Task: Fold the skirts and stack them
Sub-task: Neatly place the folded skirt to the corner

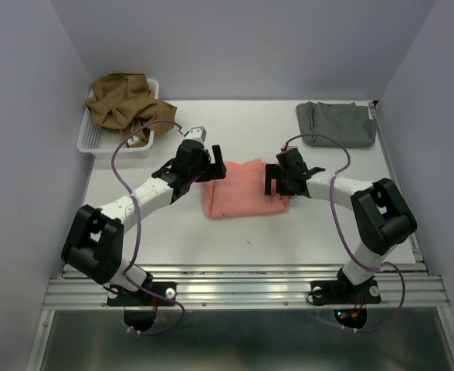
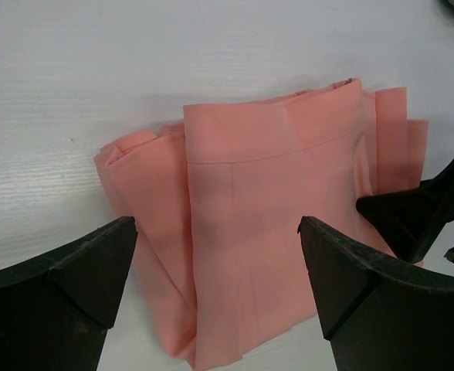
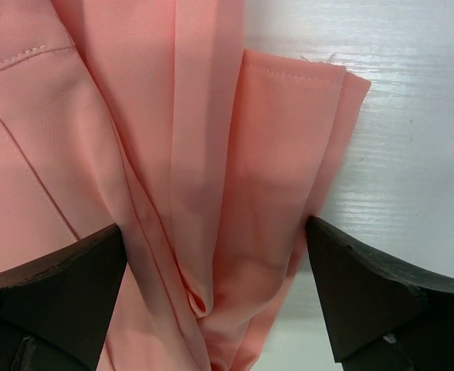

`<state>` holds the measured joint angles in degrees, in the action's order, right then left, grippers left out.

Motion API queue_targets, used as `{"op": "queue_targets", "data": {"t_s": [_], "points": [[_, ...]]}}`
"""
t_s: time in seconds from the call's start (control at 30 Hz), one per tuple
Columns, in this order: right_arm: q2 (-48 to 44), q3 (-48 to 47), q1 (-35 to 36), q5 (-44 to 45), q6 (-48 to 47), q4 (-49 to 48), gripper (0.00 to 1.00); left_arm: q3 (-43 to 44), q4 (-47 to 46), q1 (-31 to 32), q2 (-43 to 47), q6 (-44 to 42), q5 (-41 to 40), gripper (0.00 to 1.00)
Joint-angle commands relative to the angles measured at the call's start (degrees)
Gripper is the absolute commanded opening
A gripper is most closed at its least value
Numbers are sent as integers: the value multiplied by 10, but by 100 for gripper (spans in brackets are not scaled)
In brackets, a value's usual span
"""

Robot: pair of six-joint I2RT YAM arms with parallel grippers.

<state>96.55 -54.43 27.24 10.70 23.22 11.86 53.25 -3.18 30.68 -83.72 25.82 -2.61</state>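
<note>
The skirt's folded layers lie between the open fingers of my right gripper. It will next stay low, move slightly toward the skirt's middle and close on the skirt's bunched fold (image 1: 276, 188) (image 3: 199, 270).
The salmon-pink skirt (image 1: 241, 190) lies folded into a rough square in the middle of the table. It also shows in the left wrist view (image 2: 273, 232) and in the right wrist view (image 3: 204, 170). My left gripper (image 1: 214, 164) is open at the skirt's left edge, its jaws wide apart above the cloth (image 2: 219, 263). My right gripper (image 1: 275, 178) is open at the skirt's right edge, jaws either side of its folded layers (image 3: 215, 270). The grey skirt (image 1: 336, 123) lies folded at the back right. The olive-brown skirt (image 1: 122, 100) is bunched in the basket.
A white mesh basket (image 1: 97, 140) stands at the back left corner of the table. The table's metal rail (image 1: 242, 290) runs along the near edge. Purple cables loop above both arms.
</note>
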Motion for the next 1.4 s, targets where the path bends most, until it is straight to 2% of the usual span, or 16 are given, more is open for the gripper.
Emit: {"op": "queue_targets", "data": {"t_s": [0.0,0.2,0.27,0.33,0.37,0.47,0.57,0.63,0.67,0.77,1.07,1.23,1.37], "points": [[29,-24,4,35,16,11,100,-2,-14,-1,1,0,-4,99],[69,-42,4,-4,9,1,100,0,-13,0,3,1,-5,99],[74,-43,4,-10,5,-3,96,1,-12,-1,2,0,-6,99],[80,-45,4,-11,1,-9,78,2,-11,0,2,-1,-7,99],[82,-47,4,-9,-1,-10,60,2,-11,-1,1,-1,-8,99],[90,-51,4,-9,-8,-13,37,3,-10,-2,0,0,-9,99],[96,-59,4,-11,-19,-14,28,4,-7,-1,0,0,-13,99],[97,-69,4,-12,-27,-13,19,4,-3,-2,2,0,-17,99],[95,-73,4,-13,-32,-14,10,4,0,-3,6,0,-19,99],[88,-94,4,9,-46,-21,1,6,8,-5,15,0,-26,99],[36,-149,4,116,-167,-65,1,4,29,-15,70,1,-71,99],[45,-203,4,196,-209,-67,1,9,48,-25,87,1,-86,99],[78,-256,-7,226,-225,-67,1,15,58,-33,93,2,-93,99]]}}
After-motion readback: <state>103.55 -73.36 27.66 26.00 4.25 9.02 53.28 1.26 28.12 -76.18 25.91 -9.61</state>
